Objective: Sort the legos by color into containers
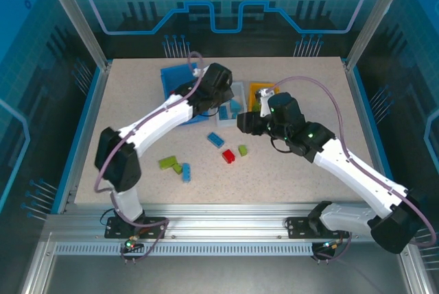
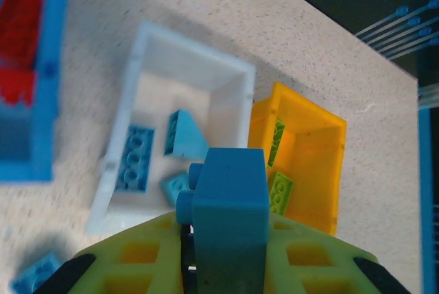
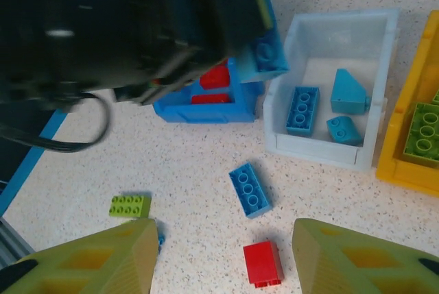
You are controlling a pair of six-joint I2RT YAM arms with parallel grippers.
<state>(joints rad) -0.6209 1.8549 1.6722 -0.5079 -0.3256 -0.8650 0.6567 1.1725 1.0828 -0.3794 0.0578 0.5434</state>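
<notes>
I will swing the blue brick across next, lower it and release it among matching bricks; the white bin's open middle is below my left gripper, toward the orange-yellow bin [image 2: 322, 164].
My left gripper [image 2: 225, 256] is shut on a blue brick [image 2: 230, 194] and holds it above the near wall of the white bin [image 2: 130, 102], which has three blue bricks [image 2: 137, 157] inside. The orange-yellow bin [image 2: 322, 164] beside it holds lime green bricks [image 2: 280, 191]. Red bricks [image 2: 19, 27] lie in the blue bin [image 2: 38, 164]. My right gripper [image 3: 223, 260] hangs open over the table, a red brick [image 3: 263, 263] between its fingers and a blue brick [image 3: 250, 189] just beyond. A green brick [image 3: 129, 205] lies to the left.
From above, loose bricks lie mid-table: blue [image 1: 215, 139], red [image 1: 228, 156], green [image 1: 243, 150], then two green [image 1: 167, 162] and a blue one [image 1: 186, 172] further left. The three bins stand in a row at the back. The left arm [image 3: 123, 27] crosses over the blue bin.
</notes>
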